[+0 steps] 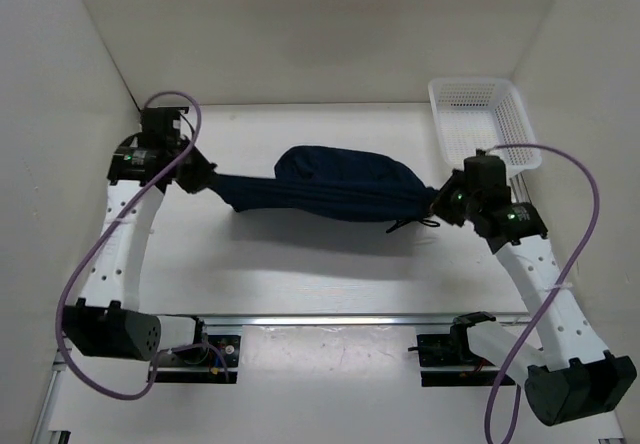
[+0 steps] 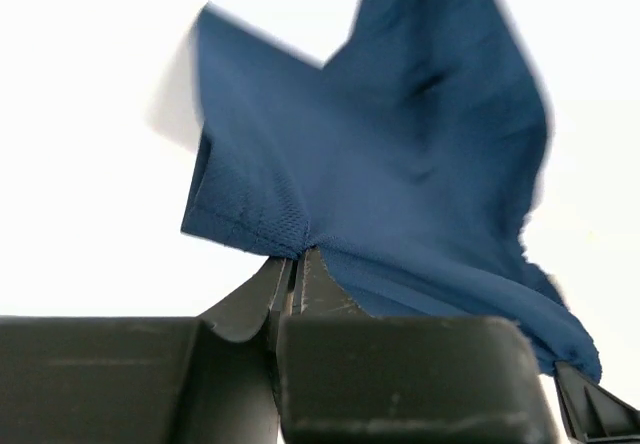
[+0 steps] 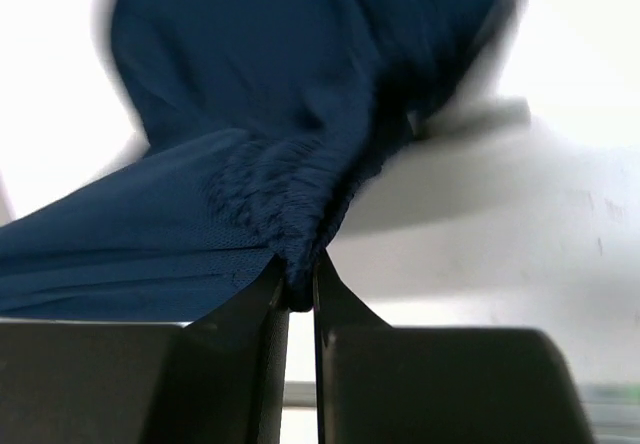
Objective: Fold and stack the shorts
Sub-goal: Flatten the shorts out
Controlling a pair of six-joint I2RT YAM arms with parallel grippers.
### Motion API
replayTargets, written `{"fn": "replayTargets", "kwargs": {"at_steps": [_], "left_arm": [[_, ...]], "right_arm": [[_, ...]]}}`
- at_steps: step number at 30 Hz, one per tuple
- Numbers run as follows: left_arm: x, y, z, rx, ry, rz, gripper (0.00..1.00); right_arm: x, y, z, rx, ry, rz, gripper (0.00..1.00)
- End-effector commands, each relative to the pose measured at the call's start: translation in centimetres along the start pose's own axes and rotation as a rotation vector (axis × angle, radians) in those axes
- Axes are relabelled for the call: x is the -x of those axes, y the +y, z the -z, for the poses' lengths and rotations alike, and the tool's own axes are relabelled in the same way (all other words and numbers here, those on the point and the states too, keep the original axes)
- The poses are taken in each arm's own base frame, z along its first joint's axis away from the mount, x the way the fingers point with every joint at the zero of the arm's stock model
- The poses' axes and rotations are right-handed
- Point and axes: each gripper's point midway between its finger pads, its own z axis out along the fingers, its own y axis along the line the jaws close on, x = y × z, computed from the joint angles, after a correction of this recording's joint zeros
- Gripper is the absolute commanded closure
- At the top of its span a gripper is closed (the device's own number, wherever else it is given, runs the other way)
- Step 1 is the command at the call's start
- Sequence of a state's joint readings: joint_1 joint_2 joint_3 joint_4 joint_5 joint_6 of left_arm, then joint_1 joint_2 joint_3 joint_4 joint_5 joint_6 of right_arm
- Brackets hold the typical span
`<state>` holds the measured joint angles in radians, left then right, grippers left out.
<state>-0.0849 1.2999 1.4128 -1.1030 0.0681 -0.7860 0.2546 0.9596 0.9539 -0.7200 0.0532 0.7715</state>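
The shorts (image 1: 330, 189) hang bunched. My left gripper next needs to lift, swing outward and down, and let go of the leg's corner in the air above the far tabletop, which lies outward below the gripper.
The dark navy shorts (image 1: 330, 189) hang stretched between my two grippers above the white table. My left gripper (image 1: 212, 179) is shut on a hemmed corner of a leg (image 2: 262, 226) at the left end. My right gripper (image 1: 432, 204) is shut on the gathered elastic waistband (image 3: 290, 219) at the right end. The thin dark drawstring (image 1: 412, 224) dangles below the right end. The middle of the shorts sags and bunches toward the back.
A white mesh plastic basket (image 1: 485, 124) stands at the back right, just behind the right arm. White walls close in the table on the left, back and right. A metal rail (image 1: 340, 319) runs across the near edge by the arm bases.
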Motion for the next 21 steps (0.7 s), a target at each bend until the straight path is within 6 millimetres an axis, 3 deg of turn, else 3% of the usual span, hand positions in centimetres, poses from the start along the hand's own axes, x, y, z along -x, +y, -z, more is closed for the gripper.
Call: {"fn": "replayTargets", "kwargs": {"at_steps": [1,4,5,6,7,9,10,15,16,17,19,20,21], "left_arm": [[4.1,0.4,6.3,0.006,-0.200,-0.008,0.90],[6.5,-1.0,10.5,-0.072,-0.313,0.009,0.90],[6.3,-1.0,11.8,-0.082,-0.324,0.008,0.90],[7.2,-1.2,14.2,-0.112,-0.387,0.013,0.90],[7.2,-1.5,15.5,-0.131,-0.409,0.011,0.90],[7.4,-1.2,18.5,-0.155,-0.475,0.024,0.90],[7.7,-1.6,21.0,-0.186,-0.541,0.025,0.90],[6.5,-0.8,29.4,-0.289,-0.742,0.046,0.90],[6.0,-0.7,31.3,-0.320,-0.779,0.045,0.90],[6.0,-0.3,32.3,-0.317,-0.812,0.052,0.90],[5.6,-0.1,34.6,-0.353,-0.858,0.053,0.90],[5.6,0.2,37.4,-0.391,-0.927,0.069,0.90],[5.8,0.1,37.9,-0.397,-0.941,0.074,0.90]], "right_arm": [[4.7,1.1,3.4,-0.031,-0.131,0.156,1.00],[6.6,3.2,6.4,0.029,-0.181,0.223,1.00],[7.1,3.4,7.1,0.036,-0.195,0.259,1.00],[7.2,3.7,8.4,0.057,-0.207,0.278,1.00],[8.2,4.9,10.3,0.102,-0.255,0.298,1.00],[8.1,5.4,12.9,0.147,-0.282,0.350,1.00],[8.7,6.1,14.9,0.183,-0.324,0.365,1.00],[8.3,6.0,21.8,0.250,-0.427,0.401,1.00],[7.8,5.7,22.1,0.249,-0.406,0.404,1.00],[7.9,5.9,24.1,0.273,-0.443,0.403,1.00],[7.2,5.2,25.5,0.262,-0.436,0.426,1.00],[7.5,5.1,26.9,0.266,-0.468,0.422,1.00],[7.3,4.7,27.0,0.254,-0.461,0.411,1.00]]}}
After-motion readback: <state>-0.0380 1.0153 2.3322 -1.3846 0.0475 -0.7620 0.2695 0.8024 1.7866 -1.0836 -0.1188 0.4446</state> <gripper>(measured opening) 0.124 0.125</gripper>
